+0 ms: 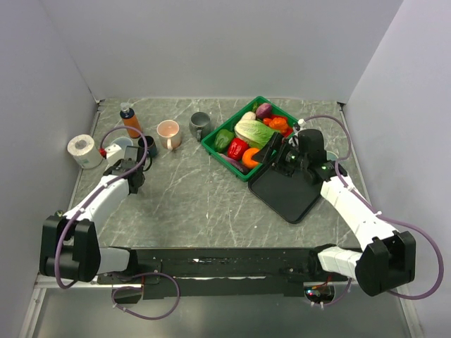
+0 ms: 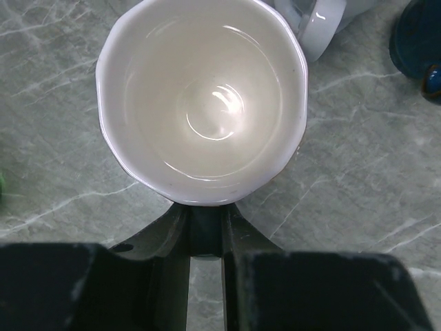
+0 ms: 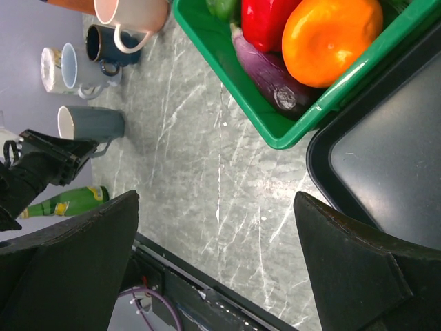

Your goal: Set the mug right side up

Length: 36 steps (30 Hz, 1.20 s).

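Note:
The right gripper turns downward and lowers over the black tray's far end beside the green basket [image 1: 220,151] next, because its open fingers face bare tabletop.
A mug [image 2: 203,96], grey outside and white inside, stands upright with its mouth facing up, seen from straight above in the left wrist view. My left gripper [image 2: 205,215] is shut on its dark handle at the near side. In the right wrist view the same grey mug [image 3: 93,124] stands at the far left of the table with the left gripper [image 3: 58,155] on it. In the top view the left gripper [image 1: 132,174] covers the mug. My right gripper [image 3: 215,198] is wide open and empty, hovering by the green basket [image 1: 220,151].
A white and light-blue mug [image 1: 121,146], a dark blue mug [image 1: 149,146], a pink mug [image 1: 169,133] and a grey-green mug [image 1: 199,124] stand at the back. An orange bottle [image 1: 130,121], a paper roll [image 1: 84,150], a black tray [image 1: 289,190] and a green bottle [image 3: 65,201] are around.

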### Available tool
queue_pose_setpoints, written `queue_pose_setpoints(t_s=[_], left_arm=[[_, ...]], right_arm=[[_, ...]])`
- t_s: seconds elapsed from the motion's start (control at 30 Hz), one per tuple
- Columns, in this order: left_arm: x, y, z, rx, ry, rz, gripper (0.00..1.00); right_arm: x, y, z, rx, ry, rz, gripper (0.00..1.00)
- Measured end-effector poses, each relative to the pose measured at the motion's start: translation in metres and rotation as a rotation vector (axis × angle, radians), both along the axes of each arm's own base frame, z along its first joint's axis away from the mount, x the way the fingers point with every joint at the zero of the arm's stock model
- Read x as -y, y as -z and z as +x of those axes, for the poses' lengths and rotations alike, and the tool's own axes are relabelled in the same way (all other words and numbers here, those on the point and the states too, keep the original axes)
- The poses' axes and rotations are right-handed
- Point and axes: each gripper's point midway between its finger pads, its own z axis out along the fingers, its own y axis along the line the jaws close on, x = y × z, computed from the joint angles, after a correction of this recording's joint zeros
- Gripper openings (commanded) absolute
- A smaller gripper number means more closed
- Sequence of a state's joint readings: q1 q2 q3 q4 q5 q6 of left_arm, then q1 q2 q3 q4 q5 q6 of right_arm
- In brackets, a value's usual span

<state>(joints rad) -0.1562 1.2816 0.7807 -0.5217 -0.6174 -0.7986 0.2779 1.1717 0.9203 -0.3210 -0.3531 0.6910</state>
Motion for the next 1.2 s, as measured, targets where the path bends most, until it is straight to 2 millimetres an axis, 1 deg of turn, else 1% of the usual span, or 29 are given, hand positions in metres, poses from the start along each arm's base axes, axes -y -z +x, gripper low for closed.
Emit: queue_pose_setpoints(t_s=[0.1,0.17,0.2,0.23,0.27,0.33,0.4,0.47,0.5,0.57,0.6,0.7,0.8,0.83,0.87,0.9,1.0,1.03,1.13,1.2], left_arm=[[0.000,-0.001,0.002,-0.003,-0.002,0.001,0.50],[0.000,-0.004,0.003,0.001,-0.003,0.001,0.57],[0.000,-0.006,0.005,0.008,-0.004,-0.001,0.66],[0.000,-0.009,0.007,0.016,-0.005,-0.003,0.70],[0.000,-0.011,0.007,0.020,-0.003,-0.002,0.77],[0.000,-0.016,0.008,0.034,-0.002,-0.003,0.84],[-0.001,-0.026,0.007,0.056,-0.006,0.001,0.90],[-0.002,-0.039,0.006,0.088,-0.001,0.004,0.94],[-0.003,-0.047,0.005,0.113,0.003,0.004,0.98],[-0.003,-0.064,0.002,0.156,0.014,0.000,0.99],[-0.002,-0.073,0.001,0.186,0.021,-0.004,0.96],[0.001,-0.100,-0.004,0.269,0.067,-0.022,0.96],[0.014,-0.128,-0.005,0.340,0.163,-0.056,0.96],[0.017,-0.135,-0.004,0.354,0.190,-0.061,0.96],[0.022,-0.143,-0.001,0.368,0.228,-0.069,0.96],[0.028,-0.153,0.002,0.386,0.269,-0.078,0.96],[0.052,-0.178,0.017,0.451,0.421,-0.111,0.96],[0.063,-0.186,0.022,0.478,0.491,-0.127,0.96],[0.091,-0.197,0.033,0.533,0.655,-0.170,0.96],[0.111,-0.202,0.038,0.569,0.767,-0.204,0.96]], right_arm=[[-0.001,-0.001,0.002,-0.003,-0.001,0.005,1.00],[-0.002,-0.001,0.002,-0.006,-0.001,0.008,1.00],[-0.002,0.000,0.002,-0.008,0.000,0.007,1.00],[-0.002,0.000,0.003,-0.010,0.000,0.007,1.00],[-0.002,0.001,0.003,-0.013,0.000,0.006,1.00],[-0.002,0.003,0.003,-0.018,0.001,0.005,1.00],[-0.001,0.005,0.003,-0.027,0.004,0.002,1.00],[-0.001,0.007,0.004,-0.033,0.009,-0.003,1.00],[0.000,0.008,0.004,-0.035,0.012,-0.005,1.00],[0.002,0.010,0.005,-0.041,0.024,-0.018,1.00],[0.004,0.011,0.006,-0.044,0.030,-0.026,1.00],[0.012,0.014,0.010,-0.052,0.063,-0.069,1.00],[0.029,0.014,0.018,-0.049,0.124,-0.143,1.00],[0.037,0.014,0.022,-0.046,0.153,-0.175,1.00],[0.051,0.014,0.026,-0.046,0.201,-0.230,1.00],[0.058,0.014,0.028,-0.046,0.226,-0.253,1.00],[0.093,0.015,0.036,-0.052,0.331,-0.378,1.00],[0.106,0.018,0.039,-0.052,0.361,-0.422,1.00],[0.136,0.029,0.043,-0.073,0.416,-0.538,1.00],[0.150,0.040,0.045,-0.097,0.428,-0.601,0.98]])
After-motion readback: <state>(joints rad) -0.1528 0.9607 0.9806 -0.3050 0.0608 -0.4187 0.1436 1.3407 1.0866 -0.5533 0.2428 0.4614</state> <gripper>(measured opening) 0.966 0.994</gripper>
